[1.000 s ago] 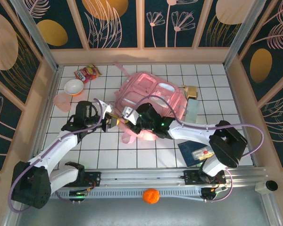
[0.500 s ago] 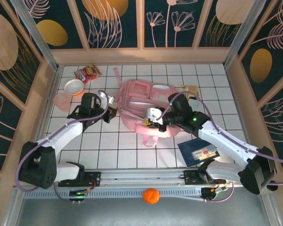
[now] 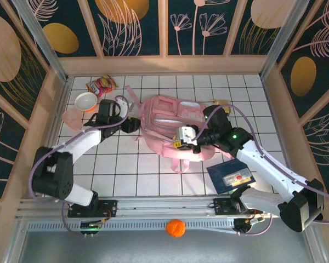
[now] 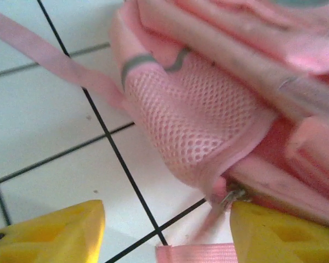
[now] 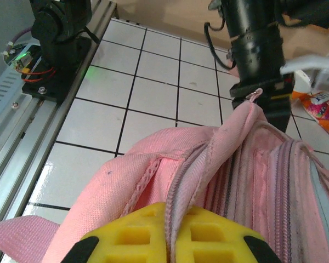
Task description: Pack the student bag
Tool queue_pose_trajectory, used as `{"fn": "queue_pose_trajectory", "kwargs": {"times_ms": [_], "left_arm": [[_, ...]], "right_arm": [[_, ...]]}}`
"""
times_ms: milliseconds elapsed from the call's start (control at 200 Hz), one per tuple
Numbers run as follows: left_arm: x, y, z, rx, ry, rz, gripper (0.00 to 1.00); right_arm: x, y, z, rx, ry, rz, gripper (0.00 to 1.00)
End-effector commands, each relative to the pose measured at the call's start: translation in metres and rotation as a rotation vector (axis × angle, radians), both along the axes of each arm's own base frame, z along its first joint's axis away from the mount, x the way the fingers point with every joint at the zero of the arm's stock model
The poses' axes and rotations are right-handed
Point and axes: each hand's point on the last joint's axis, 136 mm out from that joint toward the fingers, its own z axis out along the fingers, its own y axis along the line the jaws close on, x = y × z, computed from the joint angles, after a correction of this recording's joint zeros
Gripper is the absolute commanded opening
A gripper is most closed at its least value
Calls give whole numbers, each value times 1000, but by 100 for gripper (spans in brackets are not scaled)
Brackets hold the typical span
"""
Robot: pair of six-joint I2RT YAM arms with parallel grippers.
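The bag's near part is below my right gripper, so I need to lower the gripper toward it and release the zipper seam there.
The student bag (image 3: 170,118), a large light-pink backpack, lies in the middle of the tiled table. My right gripper (image 3: 182,137) is at the bag's near edge. In the right wrist view it (image 5: 175,212) is shut on a raised zipper seam of the bag (image 5: 219,164). My left gripper (image 3: 132,125) is at the bag's left side. Its yellow fingers (image 4: 49,230) stand wide open, with a pink strap (image 4: 194,253) and a metal zip pull (image 4: 236,194) between them, below the mesh side pocket (image 4: 197,115).
A snack packet (image 3: 101,85), a white bowl (image 3: 86,101) and a pink cup (image 3: 72,118) sit at the back left. A blue booklet with a card (image 3: 231,175) lies at the near right. A gold object (image 3: 222,104) is right of the bag.
The bag, lifted a second ago, is still held up at its near edge by my right gripper. My right gripper has swung right with the bag's near edge. The left gripper has moved farther back along the bag's left side.
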Motion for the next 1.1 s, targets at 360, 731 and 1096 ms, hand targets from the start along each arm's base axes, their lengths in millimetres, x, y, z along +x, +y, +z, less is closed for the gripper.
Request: {"fn": "queue_pose_trajectory", "kwargs": {"times_ms": [360,731,1096], "left_arm": [[-20,53,88,-1,-219,288,75],[-22,49,64,28,-222,236,76],[-27,-29,70,-155,-124,45,69]], "right_arm": [[-15,92,-3,-26,-133,386,0],[38,56,-47,23,153,-71,33],[89,7,-39,184,773,-741,59]]}}
